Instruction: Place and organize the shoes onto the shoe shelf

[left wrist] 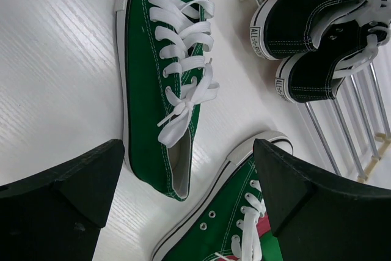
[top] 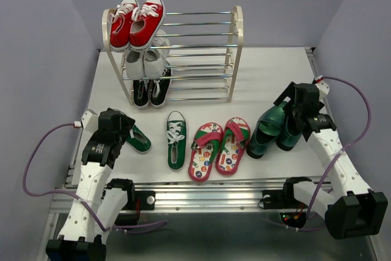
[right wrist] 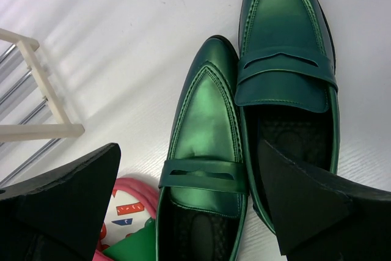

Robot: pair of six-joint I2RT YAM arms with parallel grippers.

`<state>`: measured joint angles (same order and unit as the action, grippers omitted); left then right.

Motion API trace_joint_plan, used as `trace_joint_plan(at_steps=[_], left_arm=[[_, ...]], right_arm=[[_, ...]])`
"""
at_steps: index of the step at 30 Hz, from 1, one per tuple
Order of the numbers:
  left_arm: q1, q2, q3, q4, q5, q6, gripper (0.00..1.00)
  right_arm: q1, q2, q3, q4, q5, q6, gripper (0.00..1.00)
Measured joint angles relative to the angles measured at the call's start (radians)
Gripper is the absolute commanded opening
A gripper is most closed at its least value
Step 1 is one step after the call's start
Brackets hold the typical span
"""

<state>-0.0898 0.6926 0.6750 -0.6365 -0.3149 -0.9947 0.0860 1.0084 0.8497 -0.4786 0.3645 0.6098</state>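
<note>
I need to move my left gripper down and to the right in the top view and close it there, because the green sneaker's ankle opening (top: 139, 140) (left wrist: 181, 162) is bare between the spread fingers.
The shoe shelf (top: 235, 47) stands at the back. In front of it lie the shoes. One green sneaker (top: 176, 140) is near the middle. Its mate (top: 142, 142) lies partly under my left gripper (top: 129, 130), which hangs open over it. The wrist view shows that sneaker (left wrist: 226, 224) between the spread fingers of the left gripper (left wrist: 188, 151), untouched, with the other sneaker (left wrist: 160, 84) beyond. The red-strapped flip-flops (top: 218, 147) lie side by side. My right gripper (top: 292, 114) stands open over the dark-green loafers (top: 269, 131). Both loafers (right wrist: 208, 120) lie below the right gripper (right wrist: 188, 150), neither gripped.
Red sneakers (top: 137, 21) sit on the shelf's top tier at the left, white sneakers (top: 145, 62) below them, black sneakers (top: 151, 90) on the lowest rods. The right part of each tier is bare rods (top: 201, 59). Grey walls close in both sides.
</note>
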Motion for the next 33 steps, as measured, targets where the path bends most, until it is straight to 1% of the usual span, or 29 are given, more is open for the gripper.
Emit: trace_joint_plan(at_steps=[10, 16, 21, 28, 33], left_arm=[[0.000, -0.012, 0.000, -0.023, -0.005, -0.040, 0.99], [0.000, 0.080, 0.000, -0.006, 0.039, -0.027, 0.99], [0.000, 0.179, -0.015, 0.058, 0.109, -0.002, 0.99], [-0.008, 0.219, -0.078, 0.121, 0.175, 0.015, 0.99], [-0.050, 0.278, -0.080, 0.142, 0.183, 0.023, 0.99]], right_arm=[[0.000, 0.034, 0.000, 0.000, -0.025, -0.001, 1.00], [0.000, 0.065, 0.000, 0.000, -0.048, -0.004, 1.00], [0.000, 0.087, 0.000, 0.000, -0.055, -0.004, 1.00], [0.000, 0.094, 0.000, 0.001, -0.063, -0.011, 1.00], [0.000, 0.098, 0.000, 0.001, -0.068, -0.011, 1.00]])
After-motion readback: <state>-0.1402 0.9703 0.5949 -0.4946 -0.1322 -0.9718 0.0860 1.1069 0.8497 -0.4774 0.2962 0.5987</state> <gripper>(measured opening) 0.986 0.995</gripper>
